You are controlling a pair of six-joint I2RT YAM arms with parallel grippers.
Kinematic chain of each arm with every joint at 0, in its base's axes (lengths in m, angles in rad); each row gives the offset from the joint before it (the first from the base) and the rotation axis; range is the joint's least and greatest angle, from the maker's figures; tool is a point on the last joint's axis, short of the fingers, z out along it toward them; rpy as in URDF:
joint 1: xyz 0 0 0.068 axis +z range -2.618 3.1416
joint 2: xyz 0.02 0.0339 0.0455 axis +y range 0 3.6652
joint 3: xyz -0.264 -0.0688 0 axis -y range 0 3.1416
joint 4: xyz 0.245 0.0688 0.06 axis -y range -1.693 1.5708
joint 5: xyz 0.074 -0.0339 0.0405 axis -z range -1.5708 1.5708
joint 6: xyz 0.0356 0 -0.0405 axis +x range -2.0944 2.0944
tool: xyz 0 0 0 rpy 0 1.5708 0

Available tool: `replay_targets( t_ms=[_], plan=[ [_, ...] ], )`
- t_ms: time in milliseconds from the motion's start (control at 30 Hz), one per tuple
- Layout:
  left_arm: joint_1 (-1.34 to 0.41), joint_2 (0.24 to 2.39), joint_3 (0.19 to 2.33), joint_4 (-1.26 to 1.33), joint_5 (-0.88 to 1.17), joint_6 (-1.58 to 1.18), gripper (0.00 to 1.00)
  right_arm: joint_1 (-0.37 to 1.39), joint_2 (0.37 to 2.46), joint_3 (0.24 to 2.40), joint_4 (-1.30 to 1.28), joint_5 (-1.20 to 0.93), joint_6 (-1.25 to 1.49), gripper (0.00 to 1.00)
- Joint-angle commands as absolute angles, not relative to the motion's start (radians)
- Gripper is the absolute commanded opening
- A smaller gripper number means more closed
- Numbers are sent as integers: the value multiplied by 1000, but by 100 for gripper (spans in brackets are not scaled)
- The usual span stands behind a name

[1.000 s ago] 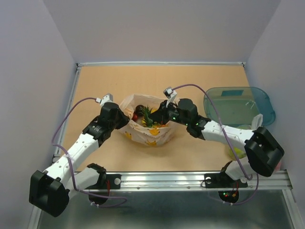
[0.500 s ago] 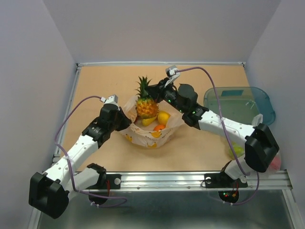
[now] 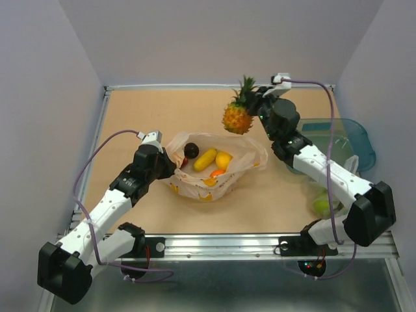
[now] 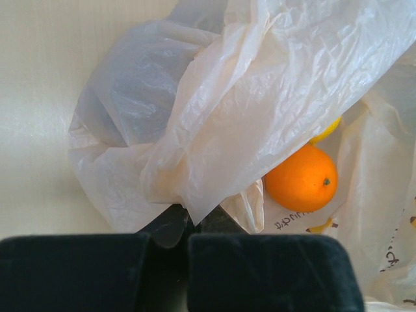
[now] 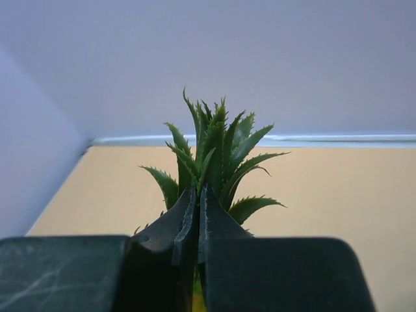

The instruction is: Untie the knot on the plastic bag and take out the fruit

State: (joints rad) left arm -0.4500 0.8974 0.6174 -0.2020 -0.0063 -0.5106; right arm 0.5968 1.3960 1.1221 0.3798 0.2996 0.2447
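Note:
The orange pineapple will next swing away from the bag to over the teal tray in my right gripper, and then it will be lowered there.
The pale peach plastic bag (image 3: 211, 185) lies open at mid-table; no knot shows. Inside it are a dark plum (image 3: 191, 150), a banana (image 3: 205, 159), a lemon (image 3: 223, 160) and an orange (image 3: 217, 173). My left gripper (image 3: 170, 162) is shut on the bag's left rim; in the left wrist view the plastic (image 4: 221, 117) is pinched between the jaws (image 4: 192, 224) beside the orange (image 4: 301, 177). My right gripper (image 3: 253, 104) is shut on the green crown (image 5: 214, 153) of the orange pineapple (image 3: 237, 118), holding it in the air to the right of and beyond the bag.
A teal translucent tray (image 3: 354, 140) sits at the right edge. A clearer bag with green and yellow contents (image 3: 320, 205) lies by the right arm. A metal rail (image 3: 221, 86) borders the far edge of the table.
My right gripper has lifted the pineapple out of the bag and carried it up and to the right. The bag's mouth now lies open, showing the other fruit. The left gripper has stayed in place.

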Motion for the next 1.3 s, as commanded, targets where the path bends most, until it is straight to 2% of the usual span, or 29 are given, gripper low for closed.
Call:
replay_targets(
  t_ms=[0,300,400,667,733,767,833,867,900,1100,1267],
  plan=[
    [-449,859,595,-137,-5,-396,0,476,1273,1082,339,388,285,1],
    [-449,842,598,-109,129,-279,0,229,1196,1006,199,437,282,1],
    [-449,793,575,-65,150,-272,0,112,1218,953,189,456,304,1],
    [-449,718,565,-18,114,-247,0,-47,1319,861,157,495,413,3],
    [-449,703,563,-17,104,-248,0,-63,1344,864,143,503,426,18],
    [-449,700,558,-17,95,-247,0,-66,1359,871,135,503,428,44],
    [-449,693,558,-15,91,-247,0,-66,1364,880,118,514,426,70],
    [-449,690,558,-15,86,-247,0,-66,1358,887,94,518,423,91],
    [-449,692,558,-15,84,-247,0,-66,1350,902,78,518,420,98],
    [-449,706,558,-17,92,-250,0,-54,1267,976,-66,362,341,100],
    [-449,724,557,-17,106,-258,0,132,1169,1037,-189,270,265,100]
  ],
)
